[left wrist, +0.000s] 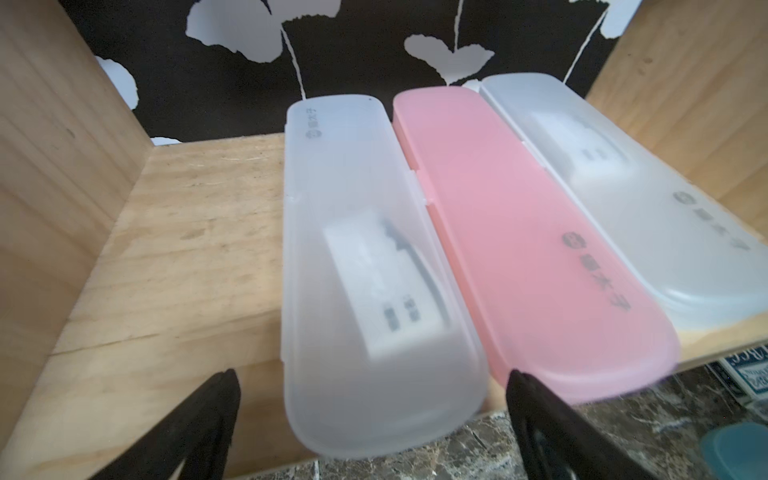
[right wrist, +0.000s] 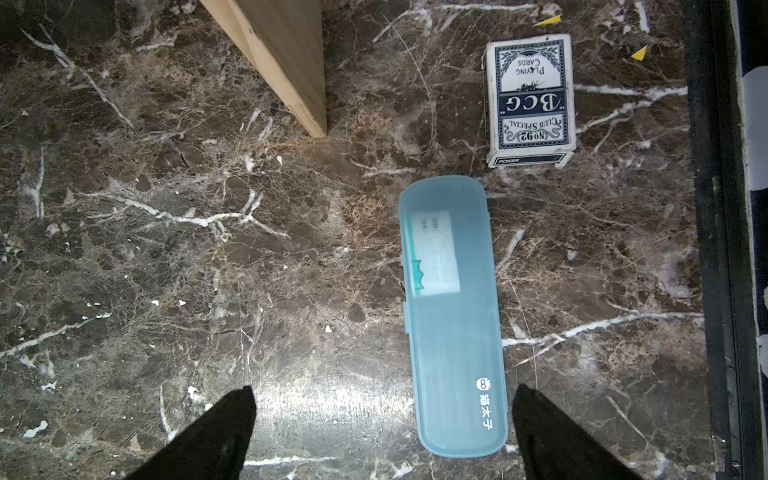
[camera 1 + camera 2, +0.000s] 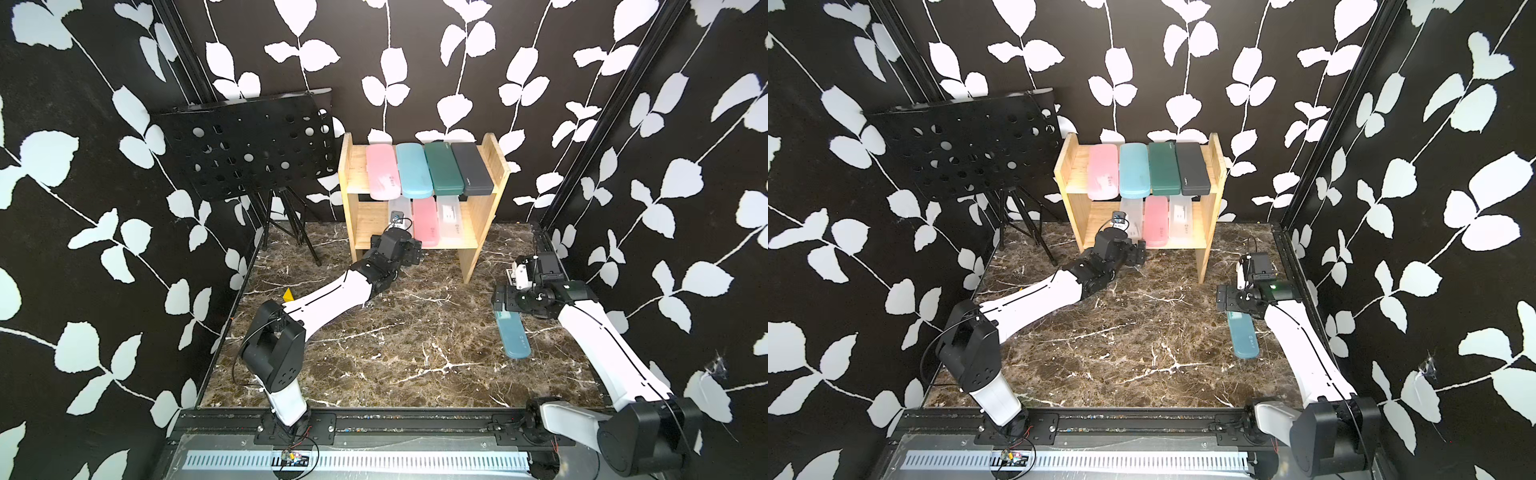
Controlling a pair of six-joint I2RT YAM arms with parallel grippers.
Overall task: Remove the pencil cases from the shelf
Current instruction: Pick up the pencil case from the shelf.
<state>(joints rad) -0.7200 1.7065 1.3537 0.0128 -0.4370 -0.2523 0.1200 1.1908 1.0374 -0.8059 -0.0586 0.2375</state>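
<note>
The left gripper slides outward along both sides of the first clear case's near end next and closes, since that end lies just outward of the open fingers.
The wooden shelf holds several pencil cases on its top board: pink, light blue, dark green and dark grey. On the lower board lie a frosted clear case, a pink one and another frosted clear one. My left gripper is open at the board's front edge, its fingers either side of the first clear case's near end, apart from it. Another light blue case lies flat on the table. My right gripper hangs open above it.
A dark-blue-and-white card box lies just beyond the light blue case, near the right wall rail. The shelf's side panel foot stands close by. A black perforated music stand on a tripod fills the back left corner.
</note>
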